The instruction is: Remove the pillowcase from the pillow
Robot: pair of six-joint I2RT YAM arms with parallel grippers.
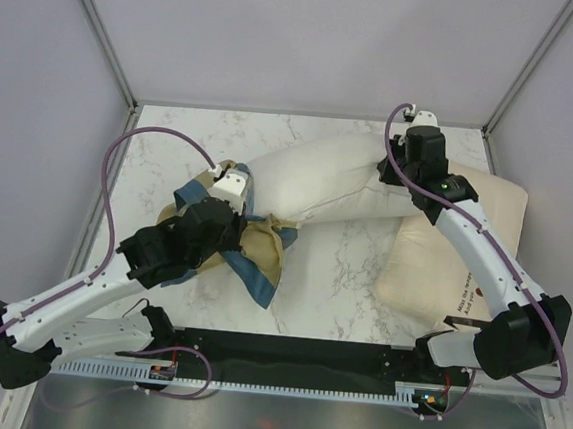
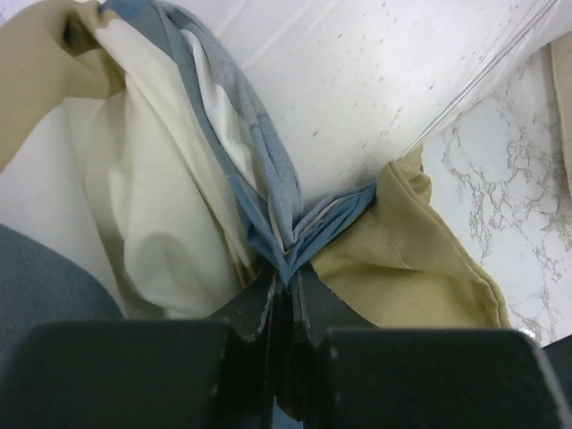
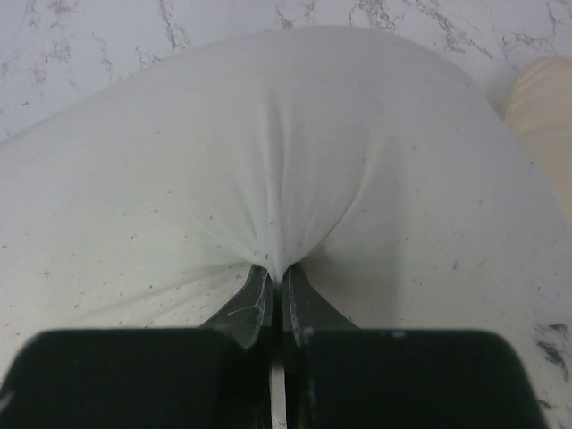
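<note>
My right gripper holds the pillow, and the pillow's other end is still in the pillowcase (image 1: 258, 252). Next, it will pull the pillow toward the marble by the table's far edge (image 1: 359, 126), outward of the gripper, and let go.
The plump off-white pillow (image 1: 319, 182) lies across the marble table, most of it bare. The blue, tan and cream pillowcase (image 1: 258, 252) is bunched round its left end. My left gripper (image 1: 231, 185) is shut on a gathered fold of the pillowcase (image 2: 268, 179); the blue cloth is pinched between the jaws of the left gripper (image 2: 288, 279). At the pillow's right end my right gripper (image 1: 389, 171) is shut on a pinch of the pillow (image 3: 268, 143), whose white cloth puckers into the right gripper (image 3: 276, 275).
A flatter cream pillow (image 1: 459, 255) with a small print lies at the right, under my right arm. Marble tabletop (image 1: 342, 270) shows in front of the pillows. Grey walls and metal frame posts ring the table.
</note>
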